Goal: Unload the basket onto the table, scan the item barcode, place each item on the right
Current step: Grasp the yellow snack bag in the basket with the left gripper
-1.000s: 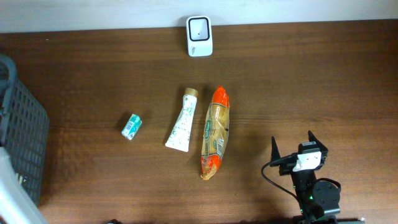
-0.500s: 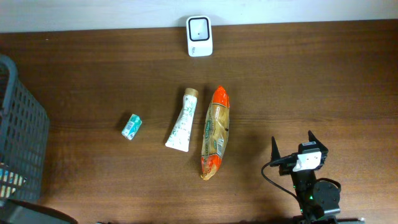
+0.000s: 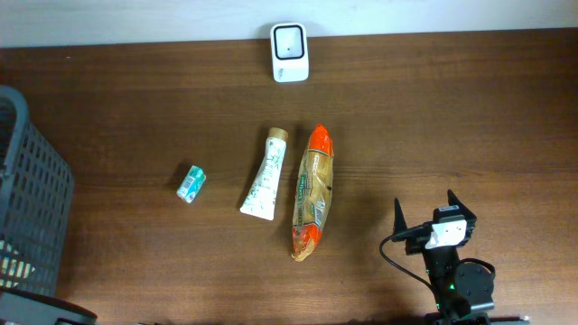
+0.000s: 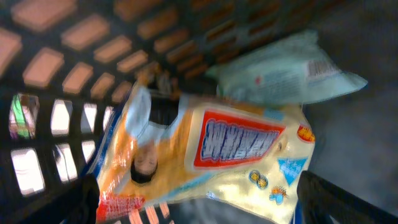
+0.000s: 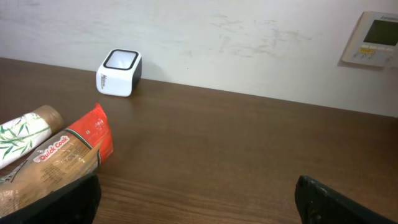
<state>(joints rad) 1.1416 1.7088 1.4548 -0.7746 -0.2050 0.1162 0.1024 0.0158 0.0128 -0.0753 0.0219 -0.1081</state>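
Note:
My left gripper will next go down deeper into the dark basket, onto the yellow snack packet's middle [image 4: 208, 177] by the red label, because the packet is below its open fingers.
My left gripper [image 4: 199, 208] is open inside the dark basket [image 3: 32, 208] at the table's left edge. It hovers over a yellow-orange snack packet [image 4: 205, 155]. Beside that lies a pale green packet [image 4: 286, 71] with a barcode near its corner. The white scanner [image 3: 289, 52] stands at the back middle of the table and shows in the right wrist view as the scanner [image 5: 119, 73]. My right gripper [image 3: 424, 203] is open and empty low over the wood at the front right, clear of everything.
On the table's middle lie a white bamboo-print tube [image 3: 265, 174], an orange noodle pack [image 3: 312, 192] and a small green packet [image 3: 191, 183]. The left arm's dark bulk [image 3: 45, 311] shows at the bottom left. A wall panel [image 5: 373, 38] hangs behind.
At the left edge the basket has shifted in view and the dark left arm has come in at the bottom left. The right arm and the table items have not moved.

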